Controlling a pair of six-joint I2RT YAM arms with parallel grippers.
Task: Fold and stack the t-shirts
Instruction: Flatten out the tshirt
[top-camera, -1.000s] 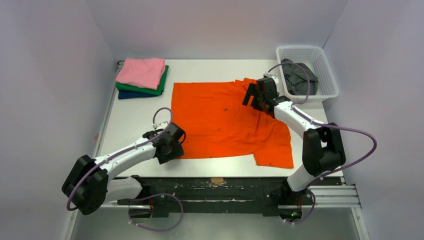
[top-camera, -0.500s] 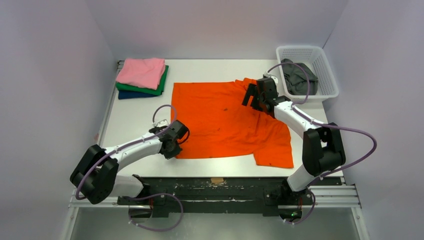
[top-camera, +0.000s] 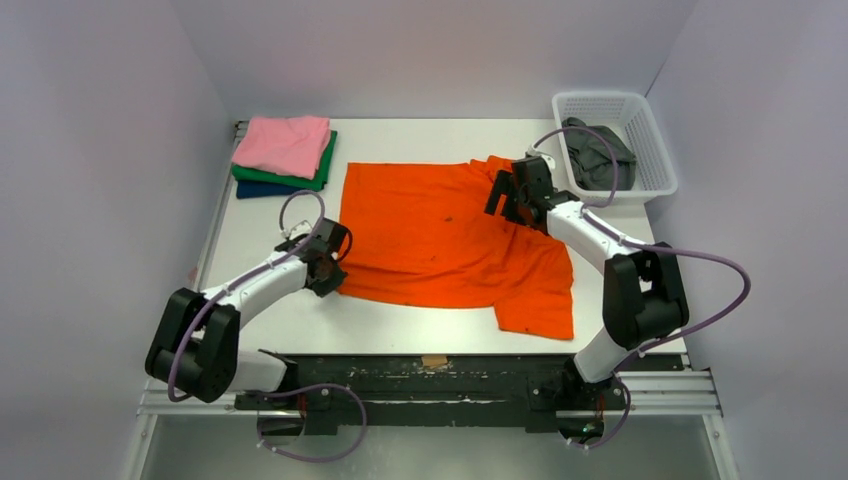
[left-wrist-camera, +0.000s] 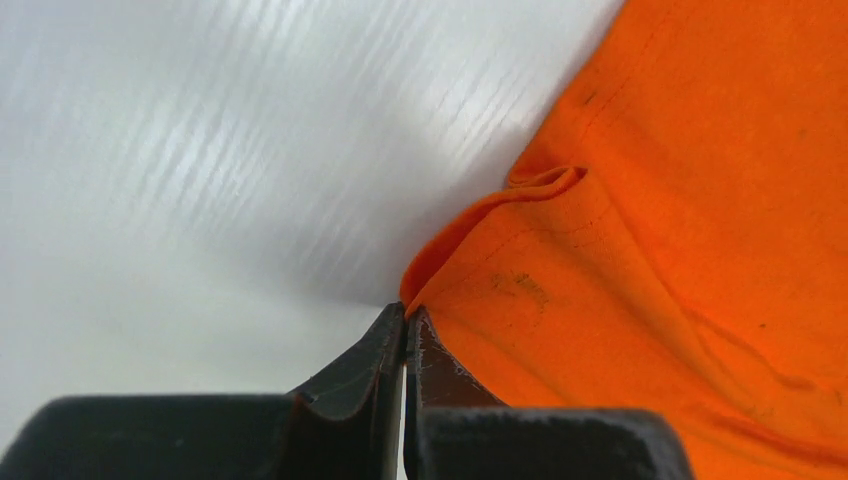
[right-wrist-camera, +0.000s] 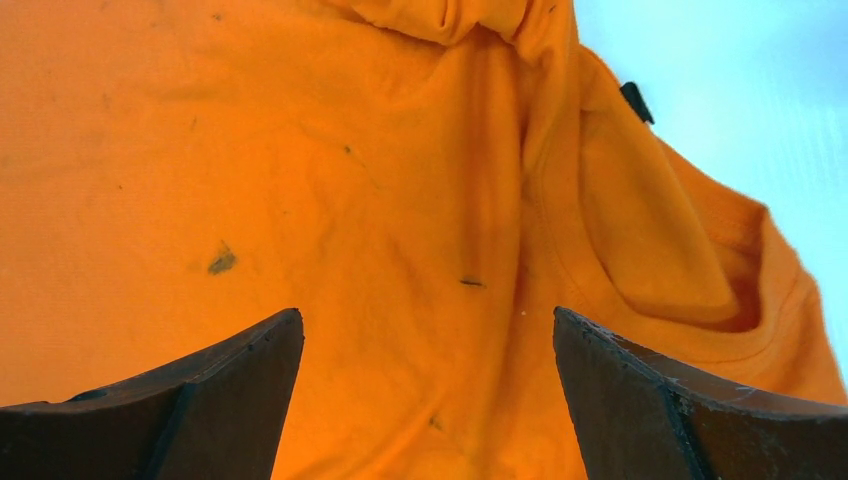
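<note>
I should move my right gripper back and down onto the near sleeve's basket-side corner (top-camera: 568, 334) next, because that corner is below my right gripper and back toward my base.
The orange t-shirt (top-camera: 440, 240) lies spread on the white table, its far right part rumpled. My left gripper (top-camera: 333, 270) is at the shirt's near left corner. In the left wrist view its jaws (left-wrist-camera: 405, 312) are pressed together with the orange hem (left-wrist-camera: 680, 250) pinched at their tips and lifted off the table. My right gripper (top-camera: 505, 195) hovers open over the far right of the shirt, near the collar (right-wrist-camera: 740, 290). Its fingers (right-wrist-camera: 428, 318) stand wide apart above speckled orange cloth (right-wrist-camera: 300, 180), holding nothing.
A folded stack sits at the far left: a pink t-shirt (top-camera: 283, 143) over a green one (top-camera: 300, 180) and a navy one (top-camera: 262, 189). A white lattice basket (top-camera: 655, 170) at the far right holds a dark grey t-shirt (top-camera: 598, 155).
My left gripper shut on the shirt's near left corner and pulled it away from the near edge, dragging the near hem with it. The right arm stayed put.
</note>
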